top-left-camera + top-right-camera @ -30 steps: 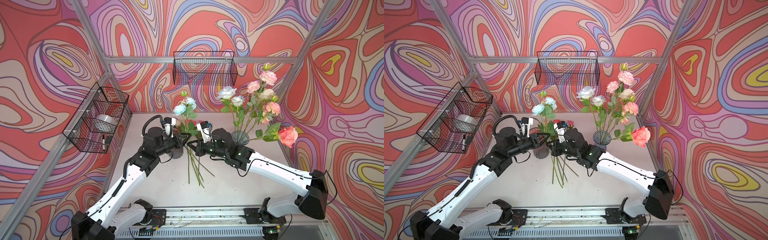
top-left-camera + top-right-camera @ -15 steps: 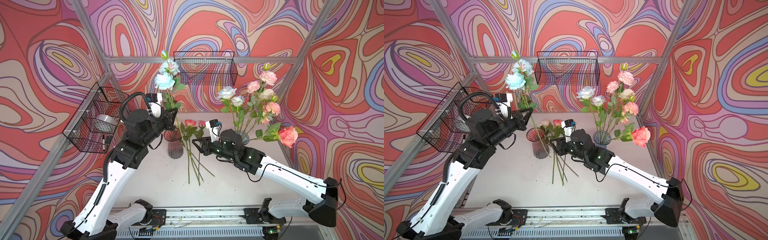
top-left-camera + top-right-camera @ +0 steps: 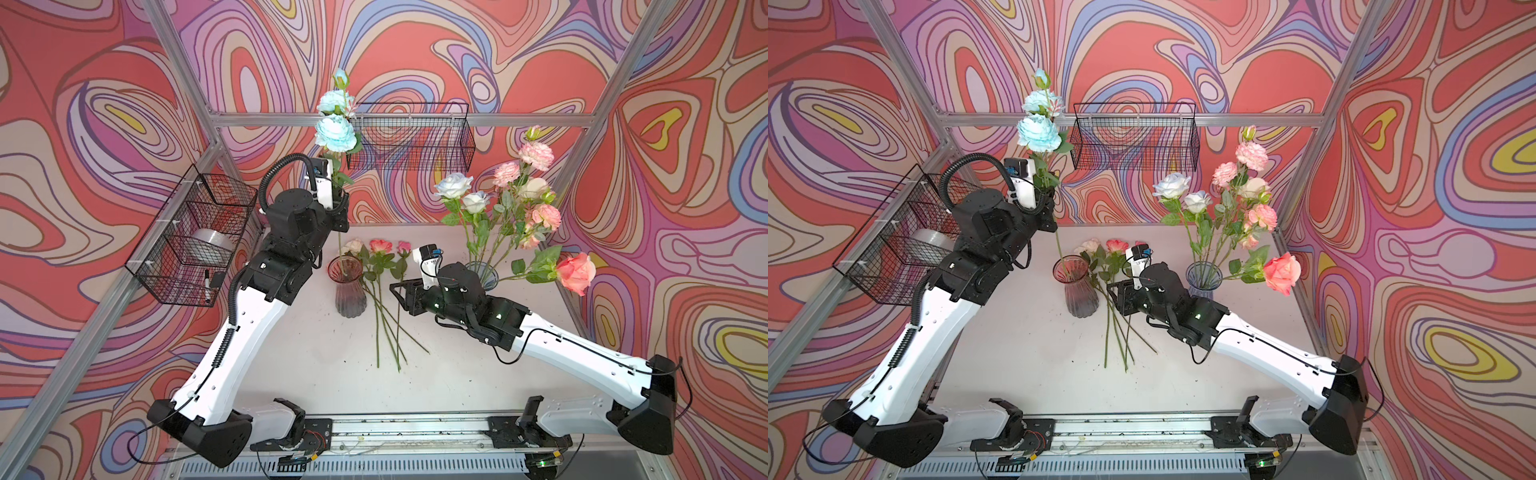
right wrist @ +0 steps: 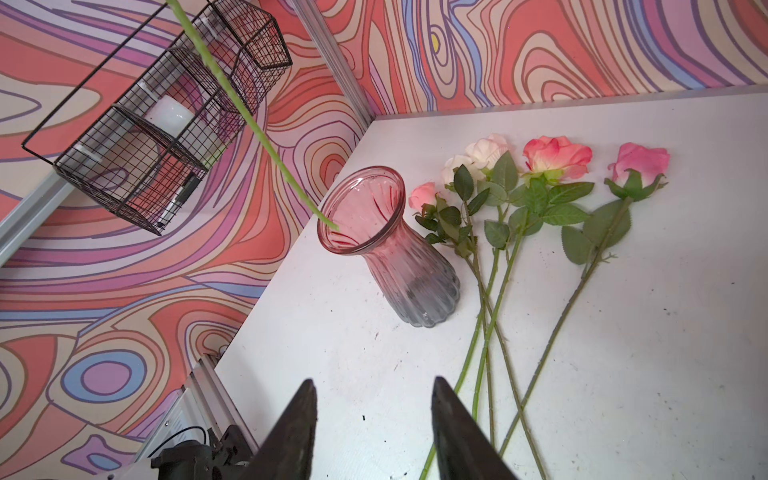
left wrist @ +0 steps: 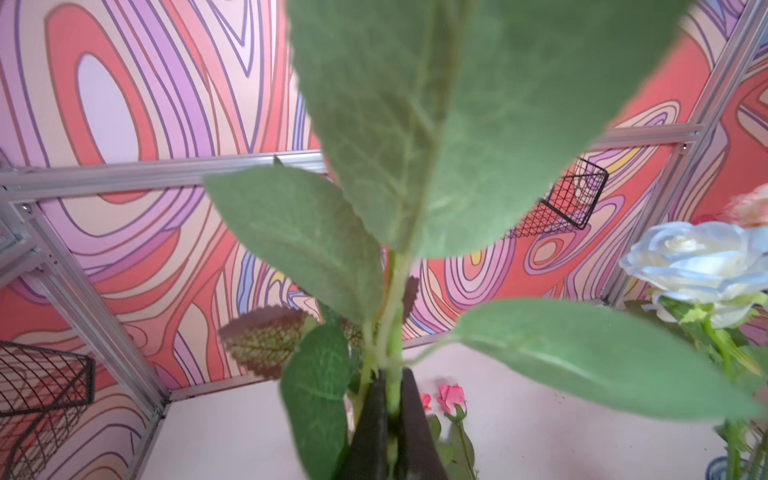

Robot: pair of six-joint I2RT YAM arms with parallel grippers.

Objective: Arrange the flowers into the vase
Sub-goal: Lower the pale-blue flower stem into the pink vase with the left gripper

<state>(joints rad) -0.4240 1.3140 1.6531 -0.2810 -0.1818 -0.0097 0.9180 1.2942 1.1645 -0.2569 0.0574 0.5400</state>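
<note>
Next, my left gripper lowers toward the vase's rim and releases the green stem, as its tip already reaches just inside the pink glass vase's opening (image 3: 346,269).
My left gripper (image 3: 338,200) (image 5: 392,374) is shut on the green stem (image 5: 395,316) of a pale blue flower (image 3: 336,133) (image 3: 1038,133) and holds it upright, high over the pink glass vase (image 3: 350,291) (image 3: 1080,291). In the right wrist view the stem (image 4: 249,120) slants down with its tip just inside the vase (image 4: 399,257) mouth. My right gripper (image 3: 395,291) (image 4: 372,384) hangs open and empty above the table, right of the vase. Several pink, coral and white flowers (image 3: 380,247) (image 4: 557,156) lie flat between the vase and that gripper.
A second, clear vase (image 3: 1202,278) with a bouquet (image 3: 511,199) of white, pink and coral blooms stands at the back right, behind my right arm. Wire baskets hang on the left wall (image 3: 195,237) and the back wall (image 3: 409,141).
My left arm has risen, lifting the blue flower to above the vase. My right gripper has opened and drawn back to the right.
</note>
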